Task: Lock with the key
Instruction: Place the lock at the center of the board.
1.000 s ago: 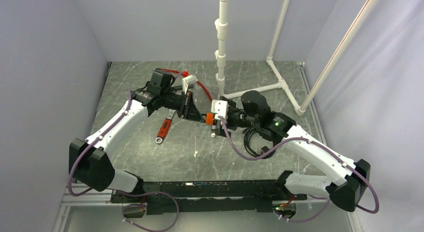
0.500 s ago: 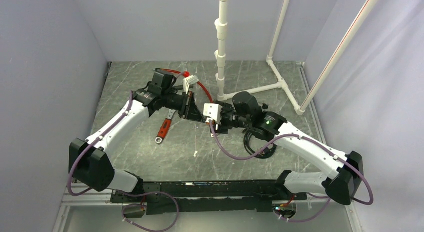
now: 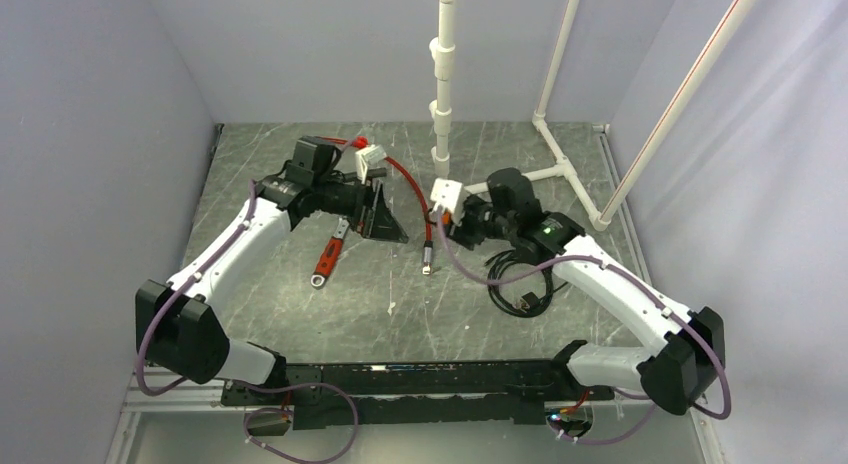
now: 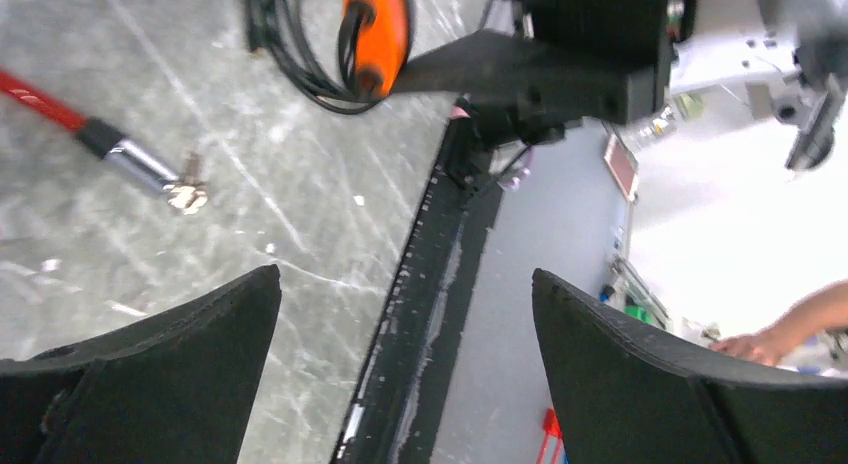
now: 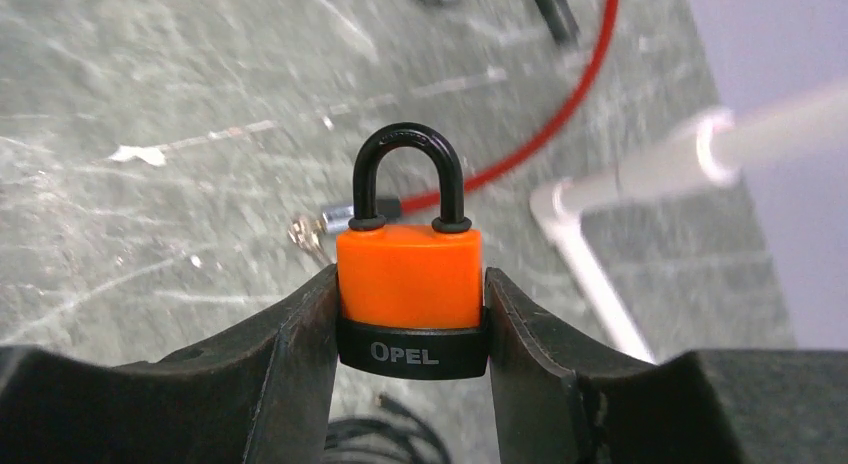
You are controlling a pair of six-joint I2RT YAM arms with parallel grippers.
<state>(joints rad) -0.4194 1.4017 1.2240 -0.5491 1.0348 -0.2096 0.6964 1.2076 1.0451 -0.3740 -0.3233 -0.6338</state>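
Note:
I will next move my right gripper down and to the right in the top view, onto bare floor between coiled cable and white pipe.
The small orange padlock (image 5: 410, 274), with its black base band, sits upright between the fingers of my right gripper (image 5: 411, 284), which is shut on its sides. Both legs of the black shackle (image 5: 405, 144) sit in the body. In the top view the right gripper (image 3: 447, 222) holds the padlock above mid-table. My left gripper (image 3: 385, 222) is a short way to its left, open and empty (image 4: 405, 276). The key does not show in any view.
A red cable (image 3: 405, 179) curves down to a metal tip (image 3: 428, 269) on the floor, with a small pale metal piece (image 4: 187, 194) beside it. A red-handled wrench (image 3: 330, 256) lies left. A coiled black cable (image 3: 520, 284) lies right. White pipe post (image 3: 443, 84) behind.
The left gripper has opened and drawn back to the left. The right gripper has closed on the padlock and carried it right and back. The red cable's tip still lies in the same place on the floor.

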